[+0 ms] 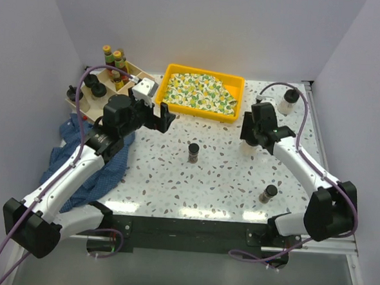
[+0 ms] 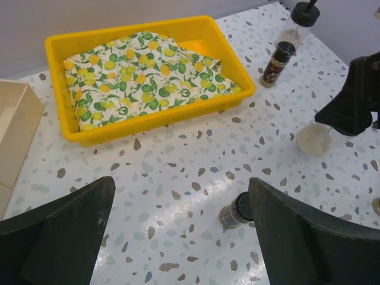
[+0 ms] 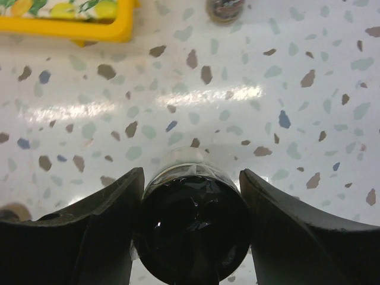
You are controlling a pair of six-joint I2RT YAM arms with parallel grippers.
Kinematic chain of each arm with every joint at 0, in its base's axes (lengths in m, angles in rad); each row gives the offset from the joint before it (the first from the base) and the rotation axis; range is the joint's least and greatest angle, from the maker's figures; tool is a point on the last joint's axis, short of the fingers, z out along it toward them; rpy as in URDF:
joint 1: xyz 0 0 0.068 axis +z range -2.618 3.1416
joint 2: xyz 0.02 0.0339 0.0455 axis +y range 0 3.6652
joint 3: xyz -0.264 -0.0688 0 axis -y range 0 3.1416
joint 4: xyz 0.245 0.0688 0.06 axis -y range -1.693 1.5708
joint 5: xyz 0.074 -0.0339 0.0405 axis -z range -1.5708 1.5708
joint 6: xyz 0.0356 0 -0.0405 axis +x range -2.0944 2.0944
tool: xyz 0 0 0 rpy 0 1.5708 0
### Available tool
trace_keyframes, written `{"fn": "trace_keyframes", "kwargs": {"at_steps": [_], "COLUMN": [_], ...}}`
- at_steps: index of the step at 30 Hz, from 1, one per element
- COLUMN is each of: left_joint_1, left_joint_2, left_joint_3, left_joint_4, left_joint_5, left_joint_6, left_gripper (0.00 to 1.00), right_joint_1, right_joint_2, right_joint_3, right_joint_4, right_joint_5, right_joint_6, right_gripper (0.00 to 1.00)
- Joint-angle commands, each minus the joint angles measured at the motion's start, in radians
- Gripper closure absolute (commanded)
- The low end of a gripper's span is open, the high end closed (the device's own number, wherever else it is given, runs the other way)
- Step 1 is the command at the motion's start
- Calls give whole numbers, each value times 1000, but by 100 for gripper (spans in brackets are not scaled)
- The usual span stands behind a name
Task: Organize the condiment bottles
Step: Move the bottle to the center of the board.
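Note:
The robot's right hand should next move back, to its left in the top view, to the open tabletop between brown jars and let go of the clear bottle's cap.
My right gripper is shut on the black cap of a clear squat bottle that it holds above the table; in the top view this gripper is right of the yellow tray. My left gripper is open and empty above the table. In the left wrist view a small brown spice jar stands just inside its right finger. That jar is mid-table. Another brown jar stands front right. A clear bottle and a brown jar stand at the back right.
A yellow tray with patterned cloth lies at the back centre. A pale wooden divided box at the back left holds several bottles. A blue cloth lies crumpled under the left arm.

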Motion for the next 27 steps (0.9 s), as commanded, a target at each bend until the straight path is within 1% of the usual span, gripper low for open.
{"fn": "trace_keyframes", "kwargs": {"at_steps": [1, 2, 4, 7, 9, 10, 12, 13, 15, 16, 18, 19, 21, 22, 24, 27], "left_joint_1": [1, 1, 1, 1, 1, 1, 1, 1, 1, 1, 1, 1, 1, 1, -1, -1], "left_joint_2": [-28, -25, -27, -27, -28, -28, -28, -31, -45, -48, -39, -28, 10, 21, 44, 79], "left_joint_3": [-9, -10, -10, -13, -16, -18, -10, -7, -13, -18, -23, -19, -4, -1, 2, 5], "left_joint_4": [40, 40, 40, 42, 46, 46, 36, 35, 45, 51, 65, 66, 46, 40, 35, 46], "left_joint_5": [-25, -25, -37, -42, -49, -49, -34, -27, -2, 4, 32, 42, 64, 66, 76, 105], "left_joint_6": [6, 6, 5, 6, 8, 8, 11, 9, 8, 6, 2, 0, 2, 3, 6, 5], "left_gripper": [0, 0, 0, 0, 0, 0, 0, 0, 0, 0, 0, 0, 0, 0, 0, 0], "right_joint_1": [114, 159, 213, 354, 408, 452, 488, 525, 562, 600, 625, 629, 631, 631, 631, 629], "right_joint_2": [-138, -161, -207, -228, -233, -239, -250, -253, -248, -244, -230, -227, -231, -237, -271, -341], "right_joint_3": [-77, -97, -155, -210, -243, -259, -311, -322, -323, -316, -295, -289, -281, -281, -274, -228], "right_joint_4": [-6, -3, 9, 3, 0, 15, 49, 80, 74, 46, 11, -26, -52, -61, -70, -109], "right_joint_5": [49, 51, 52, 80, 124, 139, 138, 135, 155, 197, 224, 241, 250, 250, 249, 218], "right_joint_6": [42, 55, 88, 144, 173, 199, 219, 231, 259, 273, 302, 316, 340, 340, 340, 333], "right_gripper": [52, 53, 53, 53, 53, 51, 50, 49, 43, 36, 29, 22, 16, 9, 3, 1]}}
